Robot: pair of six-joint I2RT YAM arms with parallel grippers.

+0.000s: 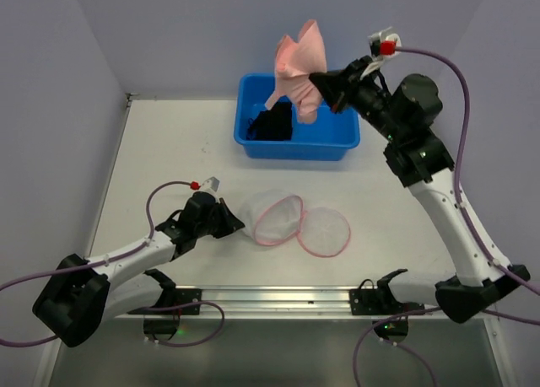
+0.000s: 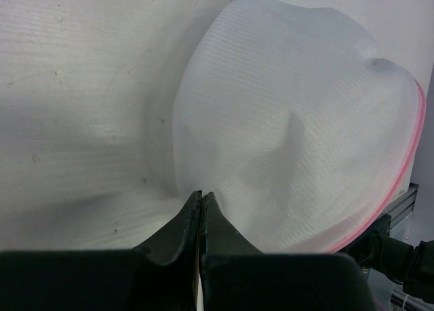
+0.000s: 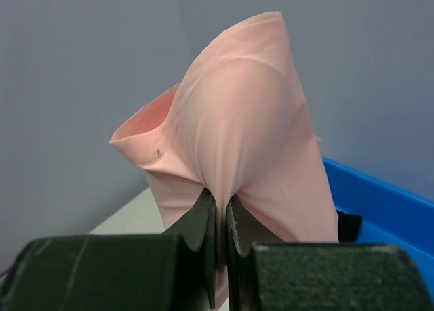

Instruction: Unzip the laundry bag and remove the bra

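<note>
My right gripper holds the pink bra [image 1: 299, 67] and should next tilt down, lower it onto the bare bottom of the tub beside the dark garment and let it go, because that side of the tub is clear.
The laundry bag [image 1: 274, 217] is white mesh with pink trim. It lies open on the table, its round lid [image 1: 323, 232] flopped to the right. My left gripper [image 1: 229, 219] is shut on the bag's left edge; the bag fills the left wrist view [image 2: 291, 141]. My right gripper [image 1: 316, 85] is shut on the pink garment [image 1: 299, 67] and holds it in the air over the blue tub [image 1: 297, 142]. The garment also shows in the right wrist view [image 3: 237, 135], pinched between the fingers.
The blue plastic tub stands at the back of the table with a dark garment [image 1: 272, 123] inside; its rim shows in the right wrist view [image 3: 380, 196]. A metal rail [image 1: 278, 298] runs along the near edge. Grey walls enclose the table.
</note>
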